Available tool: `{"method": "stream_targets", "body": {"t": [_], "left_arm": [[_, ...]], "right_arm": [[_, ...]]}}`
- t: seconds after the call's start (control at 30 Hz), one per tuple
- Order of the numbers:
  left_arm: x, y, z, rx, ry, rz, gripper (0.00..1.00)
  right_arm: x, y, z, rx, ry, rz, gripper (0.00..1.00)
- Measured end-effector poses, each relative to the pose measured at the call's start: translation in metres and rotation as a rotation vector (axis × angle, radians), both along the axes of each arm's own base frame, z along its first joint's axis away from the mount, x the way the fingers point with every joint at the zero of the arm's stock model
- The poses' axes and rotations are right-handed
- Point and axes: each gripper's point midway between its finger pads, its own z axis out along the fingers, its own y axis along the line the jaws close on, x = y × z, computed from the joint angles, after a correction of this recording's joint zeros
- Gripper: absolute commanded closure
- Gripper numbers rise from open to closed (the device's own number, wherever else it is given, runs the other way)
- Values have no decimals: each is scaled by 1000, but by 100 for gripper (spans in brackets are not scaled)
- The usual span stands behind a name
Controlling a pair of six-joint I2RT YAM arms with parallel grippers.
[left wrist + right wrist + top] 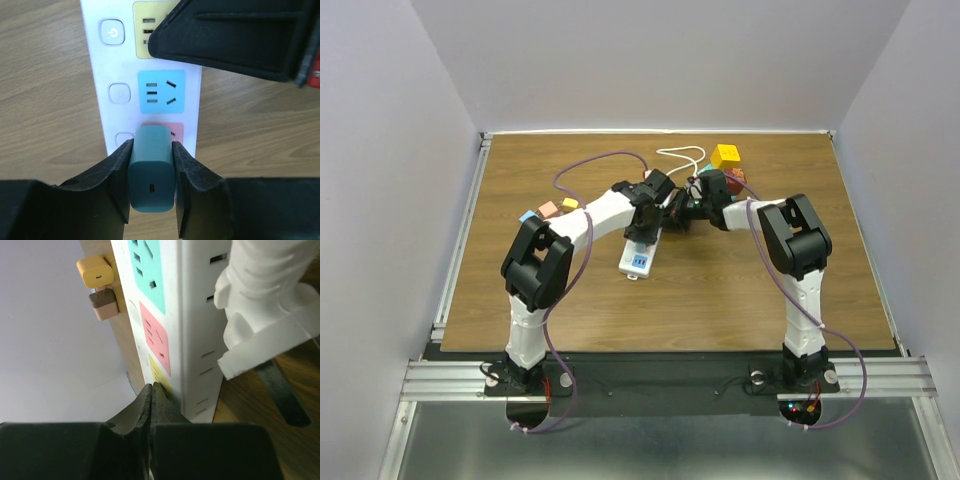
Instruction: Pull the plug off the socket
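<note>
My left gripper should next lift the plug up, carry it to the left in the top view to the clear tabletop beyond the small blocks, then lower it and let it go.
The socket [112,65] is a long white strip with yellow, blue and pink outlet faces, lying mid-table [638,258]. A teal plug [151,170] stands in the pink outlet. My left gripper [152,147] is shut on the plug, one finger pressed flat against each side. In the top view this gripper [660,205] hangs over the strip's far half. My right gripper [151,387] is shut with nothing in it, its tip resting on the socket [195,330] at the yellow face. Its black body [235,35] covers part of that face in the left wrist view.
A yellow block [725,156] and a dark red one lie behind the right gripper. Small coloured blocks [548,209] sit to the left. The socket's thin white cord [680,155] loops toward the back. A yellow charger [96,271] and a tan one [104,305] lie beyond the strip.
</note>
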Motion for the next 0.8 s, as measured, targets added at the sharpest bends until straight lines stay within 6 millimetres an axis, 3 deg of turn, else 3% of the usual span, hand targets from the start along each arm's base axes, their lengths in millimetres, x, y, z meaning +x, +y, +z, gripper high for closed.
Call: {"method": "stream_targets", "body": {"t": [0.27,0.33,0.47,0.57,0.63,0.67,0.77,0.8], "left_arm": [[31,-27,75,-99,-132,-2,100],[34,-26,82,-98,-149,1,100],[40,-7,78,-75,-135,30,100],[62,36,73,-67,-118,117,100],[84,84,71,-50,-120,218,100],[90,97,72,-46,-124,243,100],[117,164,75,-31,-154,385,100],[121,178,76,-28,-158,416,100]], "right_arm": [[-1,-1,-2,-20,9,7,100],[-1,-1,-2,-21,8,9,100],[-4,-3,0,-30,6,17,99],[-13,-7,1,-51,3,34,100],[-23,-11,3,-70,0,55,100],[-30,-14,4,-79,0,68,100],[-49,-20,10,-100,-15,111,100],[-55,-23,12,-107,-13,119,99]]}}
